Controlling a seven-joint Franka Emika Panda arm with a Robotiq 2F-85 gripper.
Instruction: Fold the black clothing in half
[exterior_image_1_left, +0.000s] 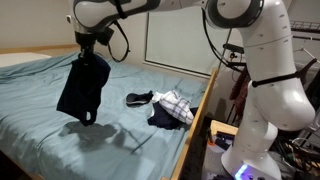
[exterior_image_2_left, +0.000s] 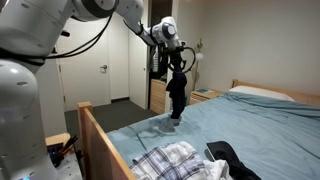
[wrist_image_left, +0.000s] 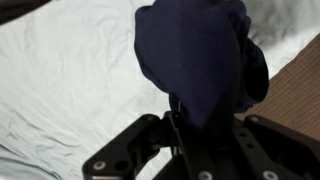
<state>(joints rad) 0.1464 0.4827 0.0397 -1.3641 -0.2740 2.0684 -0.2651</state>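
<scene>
The gripper moves down onto the light blue sheet (exterior_image_1_left: 60, 140) below next and releases the cloth's top edge there, since the cloth still hangs above the bed.
The black clothing (exterior_image_1_left: 84, 88) hangs from my gripper (exterior_image_1_left: 88, 50) above the bed, its lower edge just over the light blue sheet (exterior_image_1_left: 60, 140). It also shows hanging in an exterior view (exterior_image_2_left: 177, 92) under the gripper (exterior_image_2_left: 174, 60). In the wrist view the dark cloth (wrist_image_left: 195, 55) fills the middle and is pinched between the fingers (wrist_image_left: 190, 125). The gripper is shut on the cloth's top edge.
A pile of other clothes, a plaid one (exterior_image_1_left: 176, 104) and dark ones (exterior_image_1_left: 139, 98), lies near the bed's wooden footboard (exterior_image_1_left: 195, 125). It also shows in an exterior view (exterior_image_2_left: 170, 160). A nightstand (exterior_image_2_left: 205, 95) stands by the headboard.
</scene>
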